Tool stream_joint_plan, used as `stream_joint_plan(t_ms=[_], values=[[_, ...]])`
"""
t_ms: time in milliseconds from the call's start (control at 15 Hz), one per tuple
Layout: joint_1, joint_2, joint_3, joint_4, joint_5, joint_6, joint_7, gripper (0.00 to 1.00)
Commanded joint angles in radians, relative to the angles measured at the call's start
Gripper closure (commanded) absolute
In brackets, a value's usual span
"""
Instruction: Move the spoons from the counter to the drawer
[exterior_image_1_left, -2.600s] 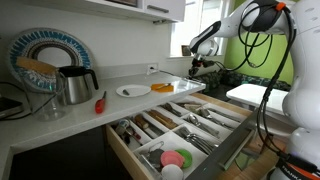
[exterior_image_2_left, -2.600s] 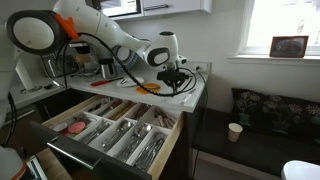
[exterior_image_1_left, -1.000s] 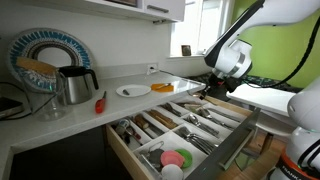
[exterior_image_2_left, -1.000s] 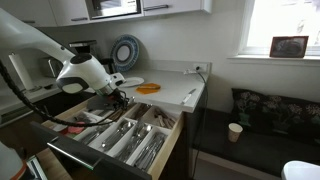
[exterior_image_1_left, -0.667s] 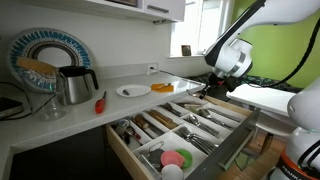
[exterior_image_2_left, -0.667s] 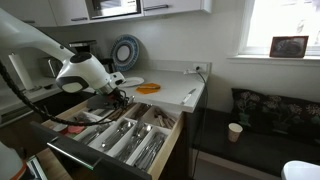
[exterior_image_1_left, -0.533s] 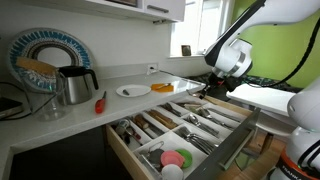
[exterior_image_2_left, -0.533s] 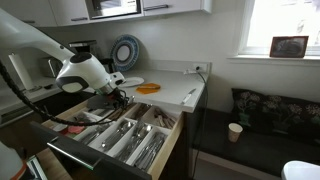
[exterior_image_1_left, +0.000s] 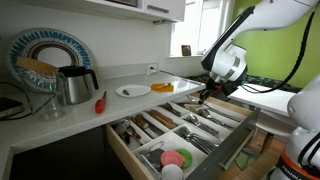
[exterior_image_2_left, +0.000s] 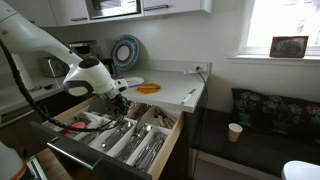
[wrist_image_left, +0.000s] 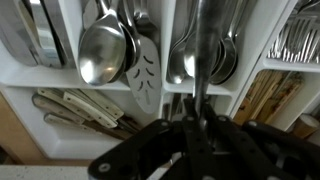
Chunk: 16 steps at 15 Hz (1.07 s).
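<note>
My gripper holds the thin silver spoon and will come down and back toward my base into the drawer's section of other spoons, to let go of it where its kind already lies.
My gripper (exterior_image_1_left: 206, 95) hangs just over the open light-wood drawer (exterior_image_1_left: 232, 128), shut on a thin silver spoon. In the wrist view the gripper (wrist_image_left: 198, 115) comes in from the bottom. The held spoon (wrist_image_left: 203, 45) runs up from the closed fingers, blurred, above a compartment of other spoons (wrist_image_left: 185, 62). In an exterior view the gripper (exterior_image_2_left: 119, 103) sits above the back of the drawer (exterior_image_2_left: 168, 133). The white counter (exterior_image_1_left: 120, 103) lies behind it (exterior_image_2_left: 183, 88). I can make out no spoons lying on it.
On the counter stand a white plate (exterior_image_1_left: 132, 91), an orange mat (exterior_image_1_left: 163, 87), a red-handled utensil (exterior_image_1_left: 100, 102), a steel kettle (exterior_image_1_left: 75, 86) and a patterned plate (exterior_image_1_left: 45, 55). A slotted spatula (wrist_image_left: 103, 50) and knives (wrist_image_left: 80, 105) fill neighbouring compartments.
The gripper has come down and a little further in over the drawer with the spoon still held. Its jaws stay shut.
</note>
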Motion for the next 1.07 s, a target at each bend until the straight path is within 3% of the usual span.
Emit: stream_joint_plan(t_ms=[0,933,1000], values=[[0.0,0.071,0.014,0.0,0.023,0.016,0.043,0.98],[0.01,0.268,0.028,0.005,-0.001,0.081,0.173,0.97],[0.011,0.268,0.028,0.006,-0.003,0.079,0.173,0.65]])
